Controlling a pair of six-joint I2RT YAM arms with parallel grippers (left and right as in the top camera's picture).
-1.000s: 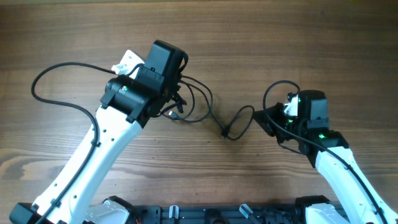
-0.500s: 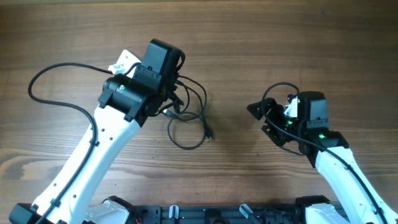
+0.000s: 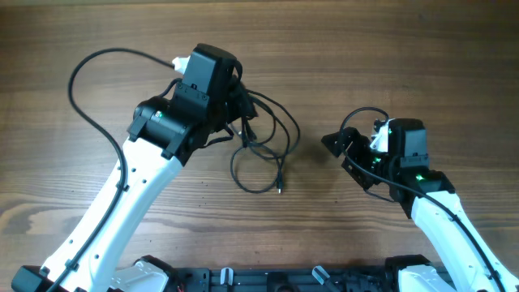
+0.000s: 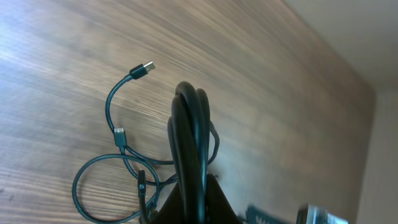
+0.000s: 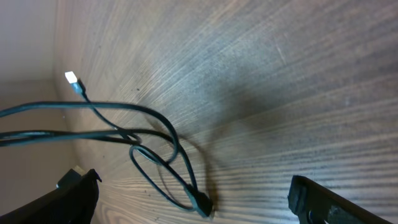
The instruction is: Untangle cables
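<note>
I will next move my right gripper toward my left gripper and onto the bundle of cords [image 4: 189,130], and I will tilt its fingers toward level as it goes.
Several thin black cables [image 3: 261,154] lie in a tangle at mid-table, their loops trailing toward me and ending in a plug [image 3: 280,188]. My left gripper [image 3: 242,109] is shut on a bunch of these cords [image 4: 189,130], which rise between its fingers. Below it in the left wrist view lie loose loops and a silvery plug [image 4: 148,66]. My right gripper [image 3: 336,154] stands open to the right of the tangle, touching nothing. In the right wrist view a cable loop with a black plug [image 5: 202,204] lies beyond its fingers [image 5: 323,202], and a silvery plug [image 5: 71,78] lies farther off.
A thicker black robot cable [image 3: 77,81] arcs from the left wrist out over the wooden table [image 3: 389,49] at the back left. The arms' bases [image 3: 243,280] line the near edge.
The right gripper has opened and let go of the cable end. The left gripper has shifted back and slightly right with the bunch, and the loose loops no longer reach the right gripper. The robot cable arc swung back.
</note>
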